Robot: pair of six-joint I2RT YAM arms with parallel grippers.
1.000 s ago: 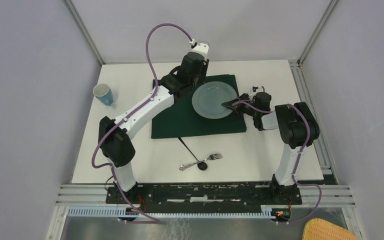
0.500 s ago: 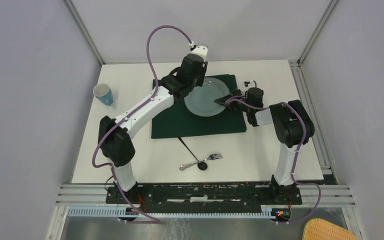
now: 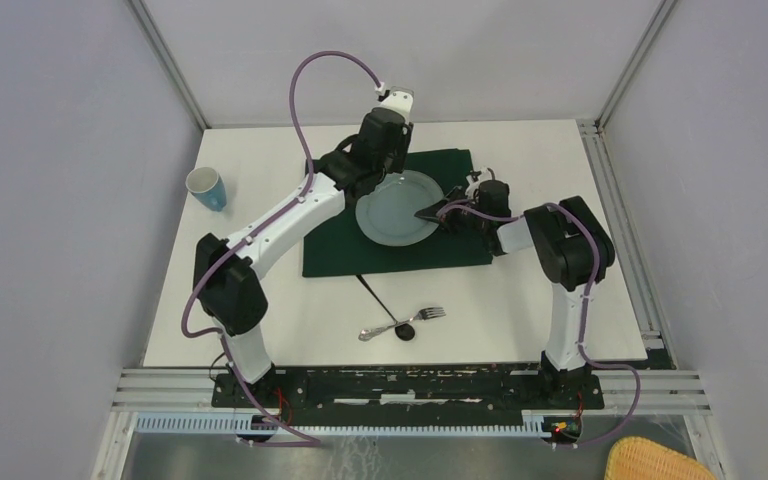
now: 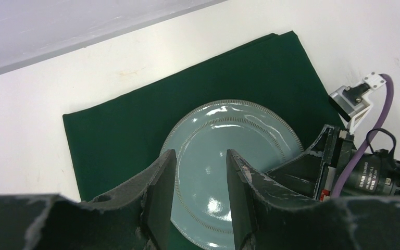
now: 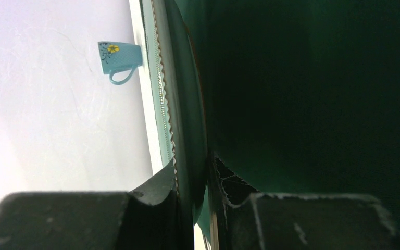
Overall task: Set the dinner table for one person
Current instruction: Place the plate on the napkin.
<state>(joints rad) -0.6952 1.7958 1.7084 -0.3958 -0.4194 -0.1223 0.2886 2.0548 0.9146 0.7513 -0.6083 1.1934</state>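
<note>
I need to lower the plate slightly toward the cup's side with my right gripper, then release the plate's rim. The plate is already over the dark green cloth (image 5: 271, 104).
A teal plate (image 3: 395, 208) is held just above the dark green cloth (image 3: 340, 245) on the white dinner table (image 3: 520, 300). My right gripper (image 3: 438, 212) is shut on the plate's right rim; the right wrist view shows the rim (image 5: 179, 114) edge-on between its fingers. My left gripper (image 4: 201, 177) is open and empty, hovering above the plate's (image 4: 224, 151) far left part; in the top view it (image 3: 372, 180) sits over the plate's back left edge. A fork (image 3: 422, 315) and a spoon (image 3: 380, 329) lie on the table in front of the cloth.
A light blue cup (image 3: 207, 188) with a flower stands at the table's left edge, also seen in the right wrist view (image 5: 119, 58). The spoon's thin black handle (image 3: 375, 295) lies crossed with the fork. A yellow basket (image 3: 655, 462) sits below the table at bottom right.
My right gripper has carried the plate leftward above the cloth, towards its middle. My left gripper has shifted slightly left and stays above the plate.
</note>
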